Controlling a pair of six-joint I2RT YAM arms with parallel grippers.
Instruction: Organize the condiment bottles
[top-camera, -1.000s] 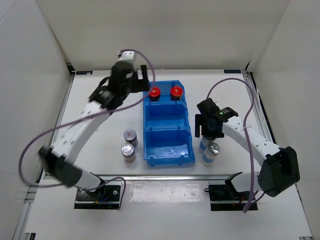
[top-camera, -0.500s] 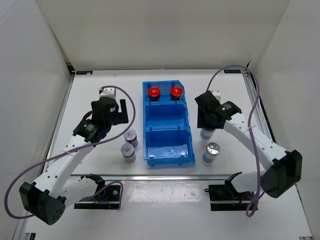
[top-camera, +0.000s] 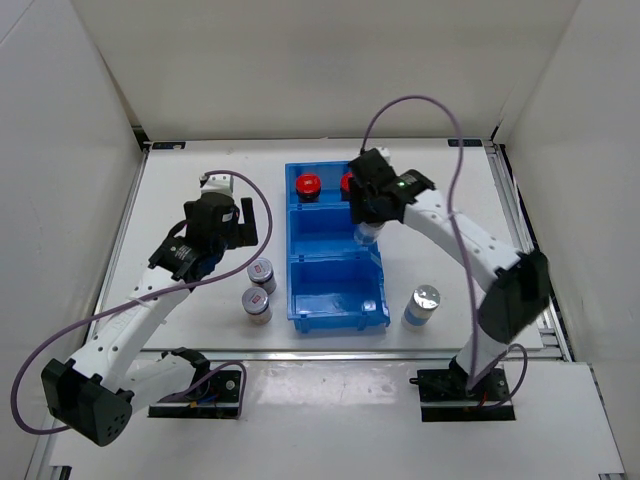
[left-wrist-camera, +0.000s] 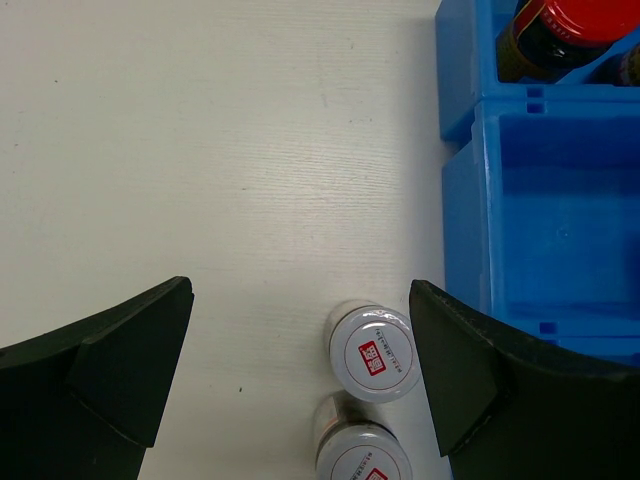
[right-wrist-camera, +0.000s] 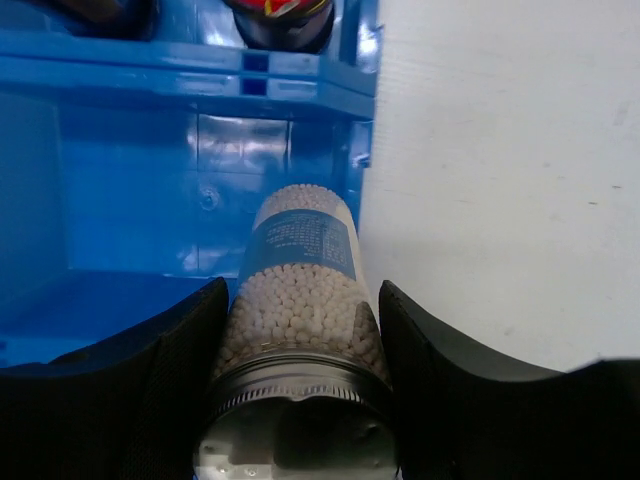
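The robot will next move its right gripper left in the top view and down, clear of the bin's side, to let go of the bottle over the bottom of the bin's middle section below.
My right gripper (top-camera: 368, 222) is shut on a blue-white bottle (right-wrist-camera: 300, 290) with a silver cap and holds it over the right side of the blue bin's (top-camera: 300, 255) middle compartment. The second blue-white bottle (top-camera: 422, 305) stands on the table right of the bin. Two dark bottles with red caps (top-camera: 309, 185) (top-camera: 347, 182) stand in the far compartment. Two short grey-topped bottles (top-camera: 261, 272) (top-camera: 257, 304) stand left of the bin; both show in the left wrist view (left-wrist-camera: 373, 352) (left-wrist-camera: 362, 458). My left gripper (left-wrist-camera: 300, 385) is open above and just beyond them.
White walls enclose the table on three sides. The bin's near compartment (top-camera: 340, 290) holds nothing. Cables loop off both arms. The arm bases sit at the near edge.
My right gripper has carried the blue-white bottle from the table right of the bin up and left, over the bin's middle compartment. The left arm has hardly moved in the last half second.
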